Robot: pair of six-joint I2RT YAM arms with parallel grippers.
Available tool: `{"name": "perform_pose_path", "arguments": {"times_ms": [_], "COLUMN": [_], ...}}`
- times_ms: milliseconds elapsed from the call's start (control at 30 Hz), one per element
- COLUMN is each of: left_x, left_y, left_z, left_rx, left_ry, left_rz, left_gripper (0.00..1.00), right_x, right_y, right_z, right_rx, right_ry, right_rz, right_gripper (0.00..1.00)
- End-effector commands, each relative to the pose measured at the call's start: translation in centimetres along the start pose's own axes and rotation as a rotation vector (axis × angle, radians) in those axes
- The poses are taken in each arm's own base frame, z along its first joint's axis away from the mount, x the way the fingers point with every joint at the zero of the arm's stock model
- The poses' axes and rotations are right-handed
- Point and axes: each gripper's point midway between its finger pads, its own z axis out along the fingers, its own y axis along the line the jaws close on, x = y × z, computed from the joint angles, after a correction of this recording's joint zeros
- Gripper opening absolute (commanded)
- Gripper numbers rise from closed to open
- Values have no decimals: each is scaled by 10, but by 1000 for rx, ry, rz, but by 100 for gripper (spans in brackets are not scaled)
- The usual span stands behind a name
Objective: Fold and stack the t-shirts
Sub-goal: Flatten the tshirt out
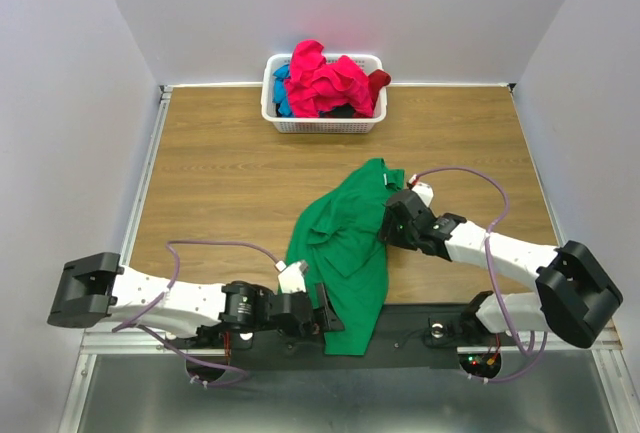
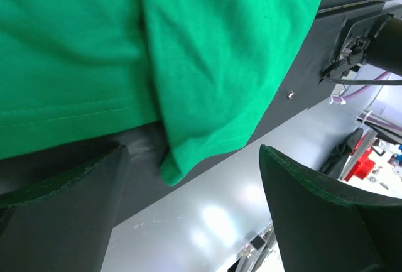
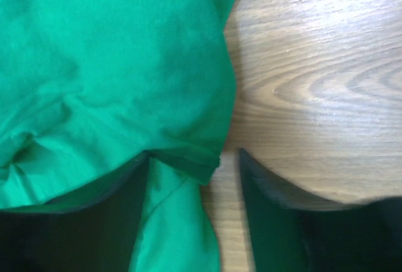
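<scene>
My left gripper will move onto the shirt's hanging corner next, then it should close its fingers on the lower hem.
A green t-shirt (image 1: 345, 243) lies crumpled in the middle of the wooden table (image 1: 220, 173), its lower part hanging over the dark near edge. My left gripper (image 1: 328, 315) is open at the shirt's lower left edge. In the left wrist view the gripper (image 2: 193, 152) has a hanging corner of the shirt (image 2: 213, 65) just above the gap between its jaws. My right gripper (image 1: 388, 221) is open at the shirt's right edge. In the right wrist view the gripper (image 3: 195, 159) has the shirt's edge (image 3: 125, 65) lying beneath its left finger (image 3: 75, 234) and in the gap.
A white lattice basket (image 1: 320, 125) stands at the back centre, piled with pink-red shirts (image 1: 325, 78), a blue one (image 1: 283, 93) and a dark one. A dark strip (image 1: 410, 328) runs along the table's near edge, with a grey floor below it.
</scene>
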Motion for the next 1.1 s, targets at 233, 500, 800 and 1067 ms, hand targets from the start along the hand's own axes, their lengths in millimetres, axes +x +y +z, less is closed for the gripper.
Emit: {"name": "perform_pose_path", "arguments": {"times_ms": [233,500,800,1067], "left_x": [6,6,-5,-91], "left_y": [-22,-25,-30,-53], "left_z": [7,12,5,-70], "left_rx": [17,23,-37,-104], "left_ry": [-13,-20,-79,-456], "left_rz": [-25,-8,67,51], "left_gripper": [75,41,0,0], "right_x": [-25,-42,-80,-157], "right_y": [14,15,8,2], "right_z": [0,-2,-21,-73], "right_rx": [-95,-95,-92,-65], "right_ry": [-89,-145,-275,-476], "right_rz": [52,78,126,172], "right_gripper": [28,1,1,1]}}
